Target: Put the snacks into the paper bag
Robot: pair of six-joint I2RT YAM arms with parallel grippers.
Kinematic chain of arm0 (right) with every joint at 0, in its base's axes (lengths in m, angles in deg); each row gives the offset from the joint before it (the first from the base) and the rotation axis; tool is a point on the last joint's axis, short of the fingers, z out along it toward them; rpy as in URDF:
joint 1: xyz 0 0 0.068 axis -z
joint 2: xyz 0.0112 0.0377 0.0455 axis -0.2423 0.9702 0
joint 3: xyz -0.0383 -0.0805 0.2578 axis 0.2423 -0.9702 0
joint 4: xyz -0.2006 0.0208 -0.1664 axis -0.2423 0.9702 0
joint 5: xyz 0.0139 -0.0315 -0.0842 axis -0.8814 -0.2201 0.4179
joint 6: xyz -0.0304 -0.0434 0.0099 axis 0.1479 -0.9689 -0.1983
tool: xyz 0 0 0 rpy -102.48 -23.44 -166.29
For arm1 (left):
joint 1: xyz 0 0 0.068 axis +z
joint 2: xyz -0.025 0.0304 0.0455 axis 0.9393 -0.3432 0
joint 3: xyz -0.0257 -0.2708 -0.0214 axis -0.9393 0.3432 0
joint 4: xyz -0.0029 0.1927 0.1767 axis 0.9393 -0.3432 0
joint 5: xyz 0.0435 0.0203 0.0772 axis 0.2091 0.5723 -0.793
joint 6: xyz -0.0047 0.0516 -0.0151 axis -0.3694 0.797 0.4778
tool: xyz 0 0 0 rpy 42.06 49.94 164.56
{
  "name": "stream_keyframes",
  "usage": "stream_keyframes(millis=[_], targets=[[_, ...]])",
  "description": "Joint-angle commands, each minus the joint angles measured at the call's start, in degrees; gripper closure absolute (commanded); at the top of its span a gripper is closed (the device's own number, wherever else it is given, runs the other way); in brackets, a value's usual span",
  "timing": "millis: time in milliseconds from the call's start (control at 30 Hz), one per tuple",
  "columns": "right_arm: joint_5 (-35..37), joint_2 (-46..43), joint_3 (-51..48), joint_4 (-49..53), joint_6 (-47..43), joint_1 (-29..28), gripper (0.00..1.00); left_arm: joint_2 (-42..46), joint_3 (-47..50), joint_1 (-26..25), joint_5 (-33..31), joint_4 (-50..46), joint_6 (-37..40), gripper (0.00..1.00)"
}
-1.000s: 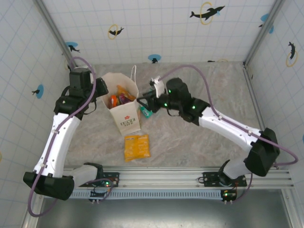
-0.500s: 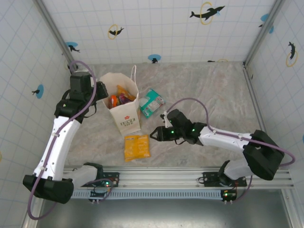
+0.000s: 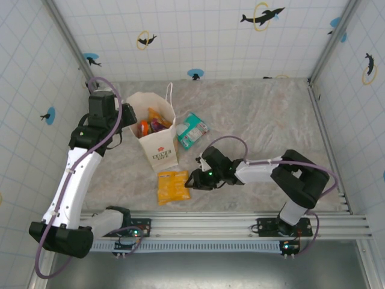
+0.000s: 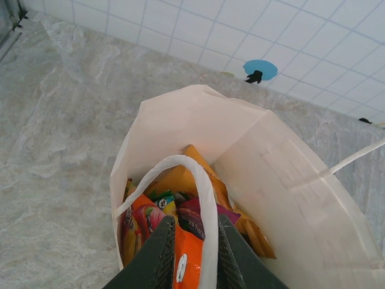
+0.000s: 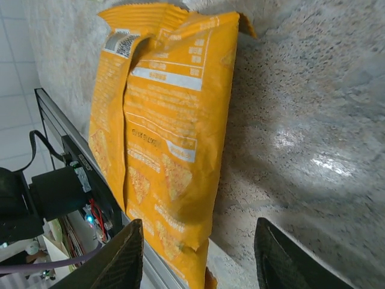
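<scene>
My right gripper needs to come down onto the bottom edge of the orange-yellow packet next, and then it should close its fingers there.
The white paper bag stands upright at the left of the table, with several snacks inside. In the left wrist view, orange, purple and multicoloured packets lie in the bag. My left gripper hovers at the bag's rim. Its jaws are narrowly apart, and the cord handle runs between them along the right finger. An orange-yellow packet lies flat in front of the bag. My right gripper is open just right of that packet, low over the table. A teal packet leans beside the bag.
The metal rail with the arm bases runs close in front of the orange-yellow packet's near edge, and a base unit with wiring sits there. Tiled walls enclose the marble table on three sides.
The teal packet has not moved and still lies beside the bag. The right arm swung from the bag's mouth down to the orange-yellow packet. The left arm shifted slightly, then held still.
</scene>
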Motion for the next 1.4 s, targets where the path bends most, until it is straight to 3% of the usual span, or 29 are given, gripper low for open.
stream_keyframes(millis=[0, 400, 500, 700, 900, 1133, 1367], targets=[[-2.1, 2.5, 0.5, -4.5, 1.5, -0.4, 0.49, 0.7, 0.8, 0.2, -0.1, -0.6, 0.8, 0.78], [-3.9, 8.2, 0.4, -11.9, 4.4, 0.4, 0.54, 0.5, 1.6, 0.2, 0.2, -0.5, 1.5, 0.78], [-3.7, 8.7, 0.1, -11.7, 4.8, 0.7, 0.62, 0.3, 1.6, 0.2, 0.3, -0.3, 1.6, 0.78], [-2.6, 6.2, -2.2, -12.8, 5.0, 1.3, 0.86, -0.2, 1.7, 0.2, 0.2, -0.2, 1.5, 0.78], [-0.5, 1.0, -5.5, -13.2, 4.9, 1.6, 1.0, -0.5, 1.1, 0.2, 0.3, 0.0, 1.5, 0.78], [4.0, -10.1, -9.6, -8.2, 3.9, 2.5, 1.0, -0.5, 0.4, 0.2, 0.0, -0.1, 1.4, 0.78], [15.8, -24.6, -9.3, 5.3, -2.1, 5.4, 1.0, -0.9, 0.0, 0.2, -0.3, -0.3, 2.1, 0.78]])
